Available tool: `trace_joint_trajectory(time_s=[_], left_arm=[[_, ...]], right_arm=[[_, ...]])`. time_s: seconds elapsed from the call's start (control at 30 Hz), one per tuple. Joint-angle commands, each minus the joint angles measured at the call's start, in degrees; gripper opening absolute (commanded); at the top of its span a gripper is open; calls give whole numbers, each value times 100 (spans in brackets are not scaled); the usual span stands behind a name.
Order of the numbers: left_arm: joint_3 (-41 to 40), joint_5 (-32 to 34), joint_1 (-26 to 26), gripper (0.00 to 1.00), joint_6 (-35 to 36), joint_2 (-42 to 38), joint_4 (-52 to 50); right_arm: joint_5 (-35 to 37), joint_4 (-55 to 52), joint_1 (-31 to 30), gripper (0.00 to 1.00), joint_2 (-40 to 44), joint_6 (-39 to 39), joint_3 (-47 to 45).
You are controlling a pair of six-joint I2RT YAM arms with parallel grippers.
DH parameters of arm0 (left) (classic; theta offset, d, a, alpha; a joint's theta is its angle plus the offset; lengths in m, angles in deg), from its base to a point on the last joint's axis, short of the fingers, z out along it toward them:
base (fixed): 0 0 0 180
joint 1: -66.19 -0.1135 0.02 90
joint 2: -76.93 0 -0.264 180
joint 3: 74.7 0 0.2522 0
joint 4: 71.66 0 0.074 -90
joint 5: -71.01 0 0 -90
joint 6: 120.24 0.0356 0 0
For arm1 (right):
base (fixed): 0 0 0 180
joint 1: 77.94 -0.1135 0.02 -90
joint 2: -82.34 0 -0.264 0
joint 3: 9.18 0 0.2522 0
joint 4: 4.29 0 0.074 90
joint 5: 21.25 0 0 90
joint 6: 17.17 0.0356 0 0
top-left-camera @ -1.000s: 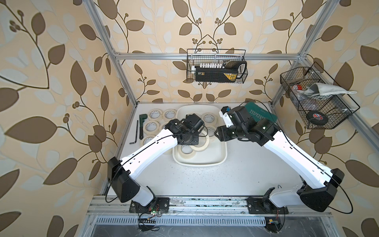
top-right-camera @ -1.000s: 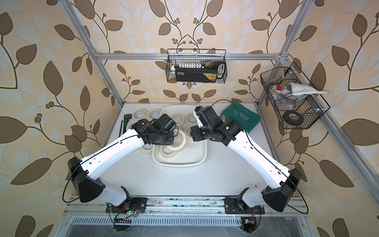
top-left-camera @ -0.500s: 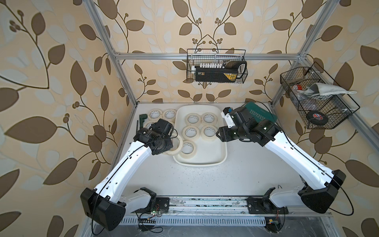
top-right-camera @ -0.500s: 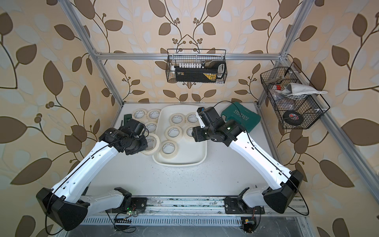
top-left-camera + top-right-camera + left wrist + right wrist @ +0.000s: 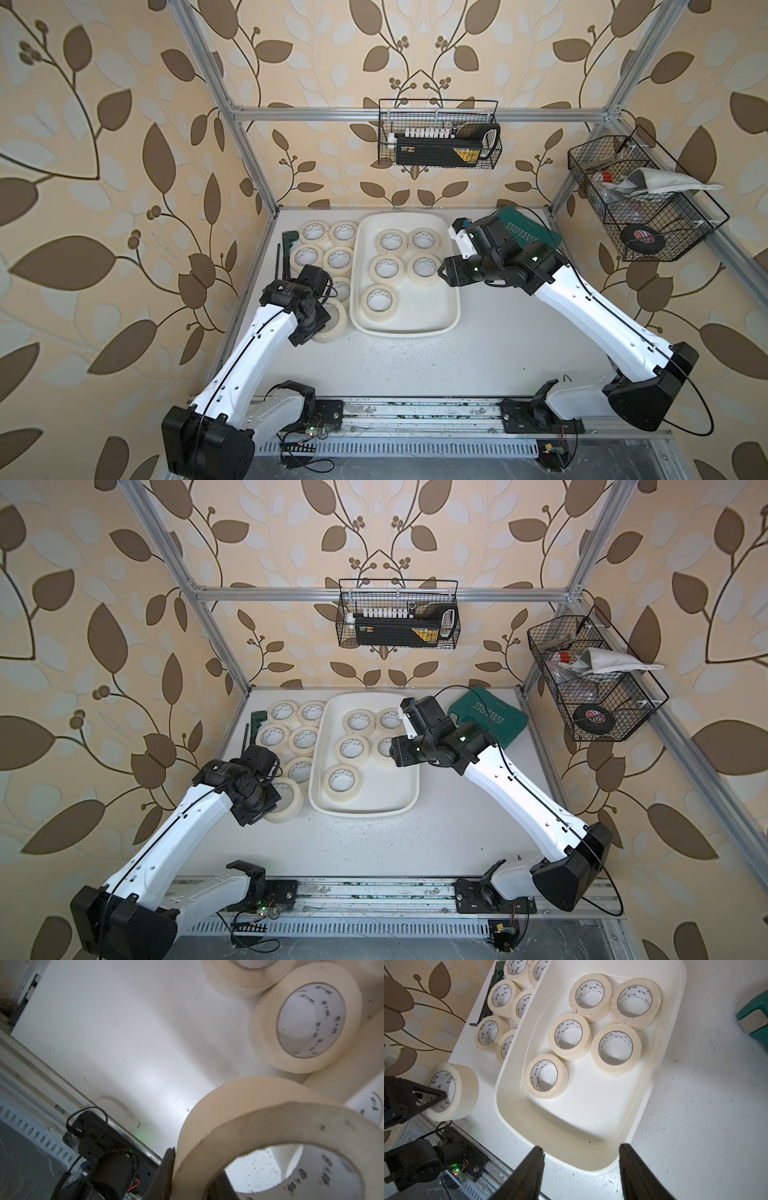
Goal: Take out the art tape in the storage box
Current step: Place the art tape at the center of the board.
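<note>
My left gripper should go down and away from the storage box (image 5: 454,309) and release its roll on the bare near tabletop, as other rolls fill the space beyond.
The storage box (image 5: 454,309) is a shallow white tub in the middle of the table, seen in both top views, also (image 5: 415,787). Several cream art tape rolls (image 5: 379,302) lie flat inside it (image 5: 546,1076). Several more rolls (image 5: 340,259) lie on the table to its left. My left gripper (image 5: 323,321) is shut on the wall of one roll (image 5: 245,1109), one finger inside the ring and one outside. That roll (image 5: 465,1088) hangs tilted, low beside the box's near left corner. My right gripper (image 5: 581,1159) stands open and empty above the box's right rim (image 5: 442,272).
A teal case (image 5: 530,232) lies at the back right, behind my right arm. A green tool (image 5: 289,241) and a black hex key (image 5: 277,262) lie along the left edge. Black wire baskets hang on the back wall (image 5: 436,137) and right wall (image 5: 640,208).
My left arm has swung out of the box to the left with one roll and come down beside the box's near left corner. My right arm has barely moved.
</note>
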Motion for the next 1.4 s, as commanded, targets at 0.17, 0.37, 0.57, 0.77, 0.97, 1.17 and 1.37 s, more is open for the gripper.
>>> trace_joint_trajectory(time_s=[0.17, 0.37, 0.57, 0.77, 0.97, 1.17, 1.37], left_arm=[[-840, -99, -643, 0, -751, 4, 805], [-1379, -68, -860, 0, -1117, 349, 1460], [-1598, 299, -1243, 0, -1301, 420, 1654], [-1799, 408, -1569, 0, -1225, 533, 2040], [-1832, 309, -2124, 0, -907, 734, 2323], [-1903, 190, -2440, 9, -659, 921, 2618], [-2038, 105, -2653, 23, -589, 995, 2822]], right_arm=[[-155, 115, 50, 59, -71, -49, -201], [-330, 147, 64, 59, -214, 12, -236], [-527, 255, 53, 60, -365, 139, -365], [-681, 358, 43, 60, -552, 194, -402], [-746, 428, 26, 60, -686, 222, -434], [-790, 498, -7, 60, -809, 258, -472], [-816, 536, -43, 60, -921, 283, -457]])
